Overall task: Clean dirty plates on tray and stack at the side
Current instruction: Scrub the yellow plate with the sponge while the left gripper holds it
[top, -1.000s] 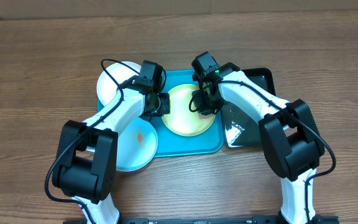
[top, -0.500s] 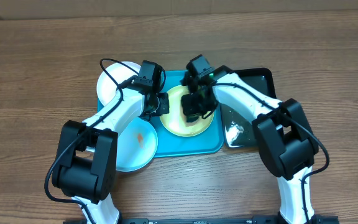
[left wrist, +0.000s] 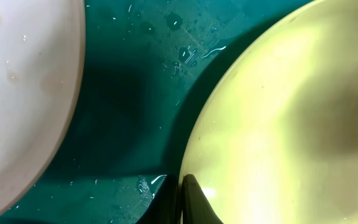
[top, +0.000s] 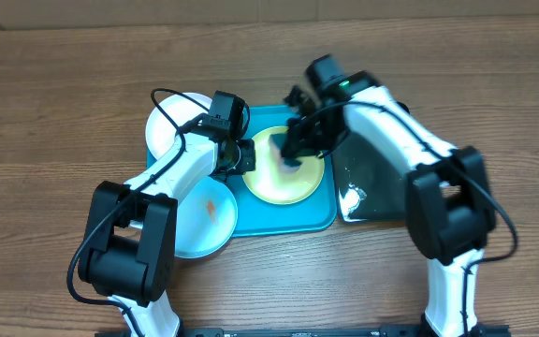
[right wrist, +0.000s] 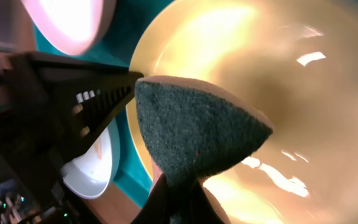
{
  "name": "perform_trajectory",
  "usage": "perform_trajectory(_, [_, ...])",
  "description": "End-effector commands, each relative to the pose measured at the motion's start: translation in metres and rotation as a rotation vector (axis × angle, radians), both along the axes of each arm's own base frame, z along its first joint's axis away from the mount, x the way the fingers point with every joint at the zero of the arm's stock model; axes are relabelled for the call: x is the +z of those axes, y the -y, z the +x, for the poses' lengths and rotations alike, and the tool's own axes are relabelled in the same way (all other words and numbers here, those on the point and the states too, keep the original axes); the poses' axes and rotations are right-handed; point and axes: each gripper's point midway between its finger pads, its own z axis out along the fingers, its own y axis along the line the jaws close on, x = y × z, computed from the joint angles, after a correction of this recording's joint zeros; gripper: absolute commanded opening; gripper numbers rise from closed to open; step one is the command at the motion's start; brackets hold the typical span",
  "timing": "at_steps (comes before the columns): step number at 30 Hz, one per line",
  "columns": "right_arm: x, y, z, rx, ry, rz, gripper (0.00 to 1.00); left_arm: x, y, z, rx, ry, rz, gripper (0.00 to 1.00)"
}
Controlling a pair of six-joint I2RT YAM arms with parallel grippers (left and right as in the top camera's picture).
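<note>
My right gripper carries the sponge (right wrist: 197,137) off the yellow-green plate onto the black tray's bottom and releases it next, since that lies to the right in the overhead view.
The pale yellow-green plate (top: 288,180) lies on the turquoise tray (top: 279,217). My left gripper (top: 243,157) is shut on the plate's left rim, as the left wrist view shows (left wrist: 180,186). My right gripper (top: 298,148) is shut on a dark green sponge (right wrist: 197,137), which it holds above the plate. The white plate (top: 169,122) sits at the tray's far left corner. The light blue plate (top: 204,223), with an orange smear, lies on the tray's near left corner, jutting over its edge.
A glossy black tray (top: 382,192) holding wet patches lies against the turquoise tray's right side. The turquoise tray's floor (left wrist: 129,93) is wet with droplets. Brown wooden table (top: 54,112) surrounds everything.
My right arm has risen, lifting the sponge over the yellow-green plate. The left gripper and the plates have not moved.
</note>
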Motion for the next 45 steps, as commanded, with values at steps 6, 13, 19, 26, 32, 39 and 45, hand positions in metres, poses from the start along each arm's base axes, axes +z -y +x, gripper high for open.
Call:
perform_trajectory(6, [0.045,0.111,0.015,-0.149,0.112,-0.285,0.04,-0.007,0.003,-0.005,0.008,-0.022,-0.007,0.04])
perform_trajectory(13, [0.014,0.179,0.004,-0.222,0.038,-0.520,0.04,-0.006,0.004,-0.005,0.007,-0.021,-0.011,0.04])
perform_trajectory(19, [-0.017,0.190,0.012,-0.242,0.093,-0.581,0.04,-0.006,0.004,-0.005,0.007,-0.021,-0.011,0.04])
perform_trajectory(26, [-0.052,0.191,0.012,-0.252,0.125,-0.577,0.04,-0.006,0.004,-0.004,0.007,-0.016,-0.012,0.04])
perform_trajectory(32, [-0.070,0.192,0.006,-0.252,0.125,-0.576,0.19,-0.006,0.004,-0.003,0.007,-0.012,-0.014,0.04])
perform_trajectory(39, [-0.070,0.191,0.005,-0.254,0.119,-0.566,0.56,-0.006,0.004,-0.002,0.007,-0.010,-0.014,0.04])
perform_trajectory(45, [-0.071,0.191,0.004,-0.254,0.116,-0.566,0.54,-0.006,0.004,-0.002,0.007,-0.010,-0.014,0.04])
